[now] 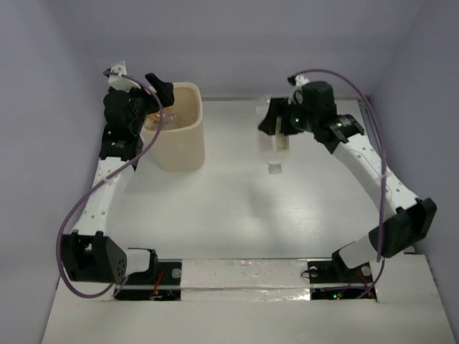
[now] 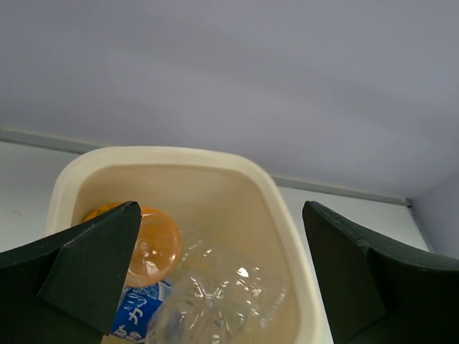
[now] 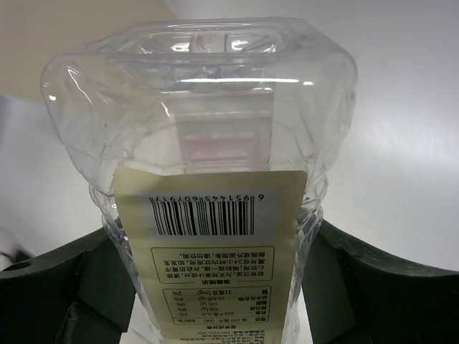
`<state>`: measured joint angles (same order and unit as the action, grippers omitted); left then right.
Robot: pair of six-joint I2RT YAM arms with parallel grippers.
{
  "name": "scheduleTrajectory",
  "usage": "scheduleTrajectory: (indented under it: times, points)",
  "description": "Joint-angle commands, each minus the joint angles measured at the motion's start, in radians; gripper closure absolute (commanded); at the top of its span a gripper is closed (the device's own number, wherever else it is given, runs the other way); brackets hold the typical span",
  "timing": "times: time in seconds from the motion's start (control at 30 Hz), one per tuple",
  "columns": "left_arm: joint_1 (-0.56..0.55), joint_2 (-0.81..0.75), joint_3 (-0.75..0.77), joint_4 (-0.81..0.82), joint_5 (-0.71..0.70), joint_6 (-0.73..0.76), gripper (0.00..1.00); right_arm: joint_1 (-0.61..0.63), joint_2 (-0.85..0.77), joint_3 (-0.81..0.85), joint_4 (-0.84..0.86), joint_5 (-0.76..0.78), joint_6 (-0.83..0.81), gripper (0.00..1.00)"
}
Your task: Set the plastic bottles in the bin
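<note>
I should move my right gripper up and to the left in the top view, over the bin's opening (image 1: 182, 111), and let go of the clear bottle, because bottles are already inside.
The cream bin (image 1: 183, 147) stands at the back left. My left gripper (image 1: 162, 104) hangs open over its mouth with nothing between the fingers. The left wrist view looks down into the bin (image 2: 179, 155), where an orange bottle (image 2: 155, 247), a blue-labelled bottle (image 2: 136, 319) and a clear unlabelled bottle (image 2: 222, 294) lie. At the back right, my right gripper (image 1: 277, 130) is closed on a clear bottle with a cream label (image 1: 275, 147), cap end towards the arm bases. In the right wrist view both fingers (image 3: 355, 287) press that bottle's (image 3: 208, 143) sides.
Pale walls close in the white table (image 1: 237, 208) at the back and both sides. A taped strip (image 1: 244, 272) runs between the arm bases at the near edge. Purple cables loop off each arm.
</note>
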<state>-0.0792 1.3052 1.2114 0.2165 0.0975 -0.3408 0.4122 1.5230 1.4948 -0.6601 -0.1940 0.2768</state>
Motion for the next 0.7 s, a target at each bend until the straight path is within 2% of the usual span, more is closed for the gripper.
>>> scheduleTrajectory:
  times: [0.0, 0.07, 0.2, 0.27, 0.37, 0.43, 0.47, 0.5, 0.57, 0.6, 0.67]
  points:
    - [-0.002, -0.108, 0.071, -0.026, 0.031, -0.065, 0.04, 0.06, -0.08, 0.178, 0.252, -0.076, 0.129, 0.35]
    - [-0.011, -0.145, 0.066, -0.049, 0.036, -0.131, 0.05, 0.112, -0.073, 0.26, 0.386, -0.065, 0.171, 0.35]
    - [-0.011, -0.266, 0.004, -0.078, 0.024, -0.271, 0.06, 0.207, 0.003, 0.355, 0.627, 0.054, 0.289, 0.35]
    - [-0.011, -0.299, -0.024, -0.098, 0.027, -0.329, 0.08, 0.264, 0.078, 0.404, 0.78, 0.109, 0.318, 0.35]
    - [-0.02, -0.349, -0.027, -0.16, 0.018, -0.372, 0.1, 0.313, 0.219, 0.484, 0.888, 0.233, 0.355, 0.35]
    - [-0.033, -0.379, -0.01, -0.207, 0.001, -0.395, 0.1, 0.356, 0.316, 0.649, 0.88, 0.336, 0.32, 0.35]
    - [-0.033, -0.386, -0.003, -0.215, -0.008, -0.394, 0.11, 0.365, 0.429, 0.721, 0.832, 0.375, 0.302, 0.35]
    - [-0.046, -0.403, 0.005, -0.229, -0.016, -0.397, 0.11, 0.376, 0.49, 0.881, 0.806, 0.445, 0.27, 0.35]
    - [-0.057, -0.417, 0.007, -0.249, -0.022, -0.403, 0.11, 0.387, 0.61, 1.043, 0.733, 0.5, 0.239, 0.35]
    - [-0.07, -0.428, 0.01, -0.255, -0.024, -0.405, 0.12, 0.387, 0.703, 1.105, 0.726, 0.565, 0.205, 0.35]
    - [-0.079, -0.432, 0.014, -0.278, -0.021, -0.402, 0.12, 0.396, 0.752, 1.156, 0.758, 0.609, 0.199, 0.34]
